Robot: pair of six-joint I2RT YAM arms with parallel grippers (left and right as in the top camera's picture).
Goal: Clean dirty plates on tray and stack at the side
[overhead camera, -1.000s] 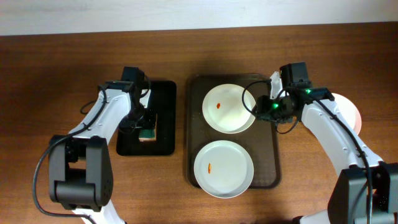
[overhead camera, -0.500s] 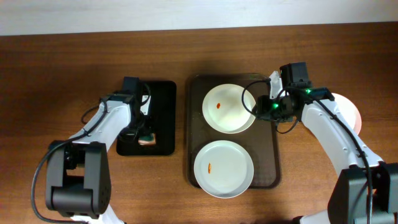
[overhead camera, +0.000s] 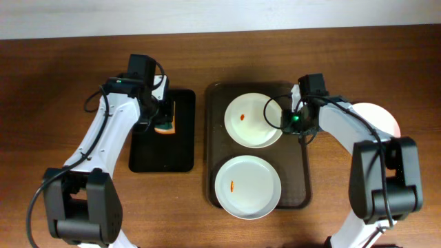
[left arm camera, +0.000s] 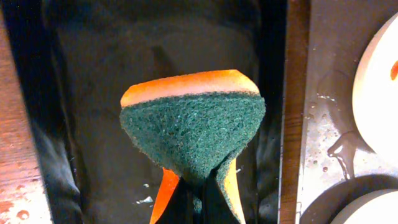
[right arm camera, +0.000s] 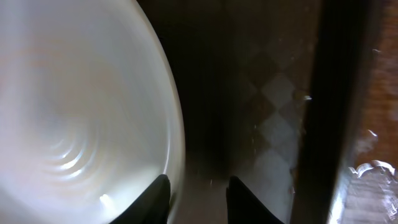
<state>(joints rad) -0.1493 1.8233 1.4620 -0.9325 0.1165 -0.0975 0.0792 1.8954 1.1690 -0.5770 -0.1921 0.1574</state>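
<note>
Next, my left gripper wipes its sponge across the far plate, because that plate has an orange-red smear. Then it lowers and releases the sponge in the black sponge tray.
Two white plates lie on the dark brown tray. The far plate has an orange-red smear left of centre, and so does the near plate. A third white plate lies on the table right of the tray, partly hidden by the right arm. My left gripper is shut on an orange and green sponge, held above the black sponge tray. My right gripper is open, low at the far plate's right rim. In the right wrist view its fingers stand either side of that plate's rim.
The black sponge tray lies left of the brown tray with a strip of wooden table between them. Water drops sit on the brown tray's floor. The near plate's edge shows in the left wrist view.
My left gripper has lifted the sponge off the sponge tray and carried it toward the back. My right gripper has shifted slightly left, closer to the far plate's rim.
</note>
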